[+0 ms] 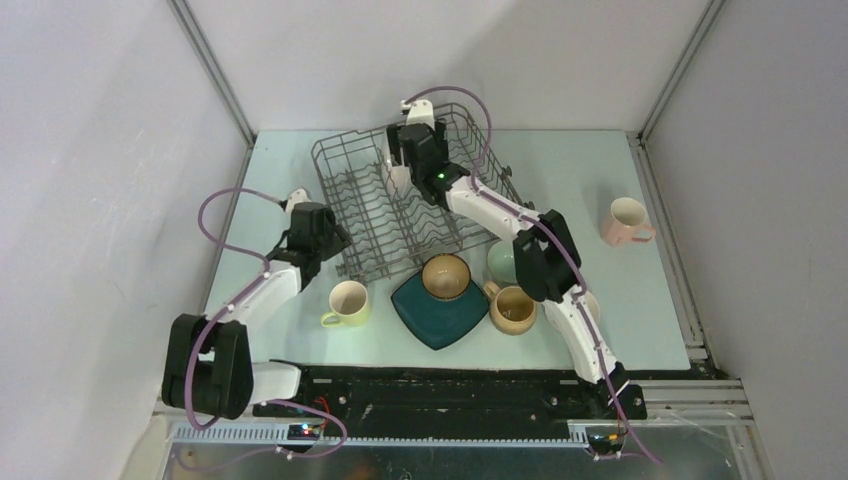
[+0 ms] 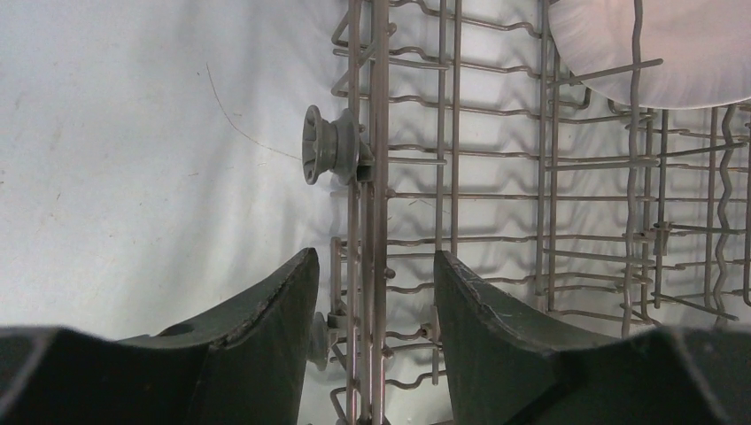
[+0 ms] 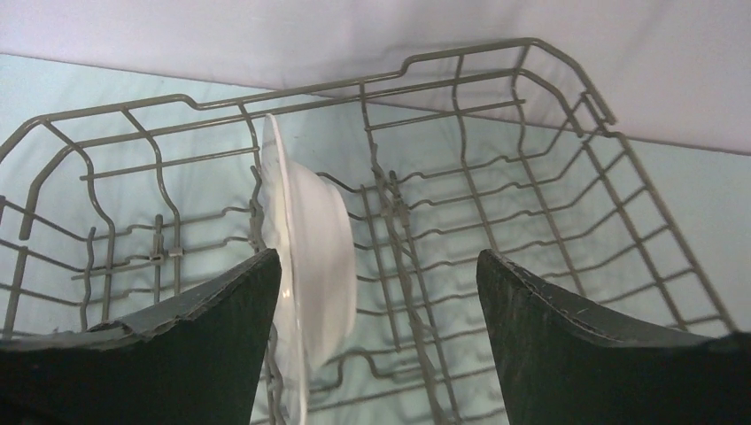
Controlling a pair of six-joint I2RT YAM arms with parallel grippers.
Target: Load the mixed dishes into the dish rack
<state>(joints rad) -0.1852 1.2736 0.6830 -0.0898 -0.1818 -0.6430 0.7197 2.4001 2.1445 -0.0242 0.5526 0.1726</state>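
Observation:
My right gripper needs to draw back and lower to the brown bowl point(image 1: 446, 275) below and back of it, astride its rim facing the yellow mug, clear of the rack.
The grey wire dish rack point(image 1: 470, 215) stands at the table's back middle. A white round plate point(image 3: 305, 239) stands on edge between its tines, and its rim shows in the left wrist view point(image 2: 655, 44). My right gripper point(image 3: 378, 257) is open wide over the rack, with the plate just inside its left finger. My left gripper point(image 2: 376, 257) is open and straddles the rack's left wall wires point(image 2: 372, 177) without touching them. In front of the rack are a yellow mug point(image 1: 347, 303), a brown bowl point(image 1: 446, 275) on a teal square plate point(image 1: 440, 318), a tan mug point(image 1: 513, 308) and a pale green bowl point(image 1: 502, 262).
A pink mug point(image 1: 627, 222) stands alone at the right of the table. My right arm point(image 1: 545, 260) stretches over the green bowl and a whitish dish right of the tan mug. A grey roller wheel point(image 2: 323, 146) sticks out of the rack's left side.

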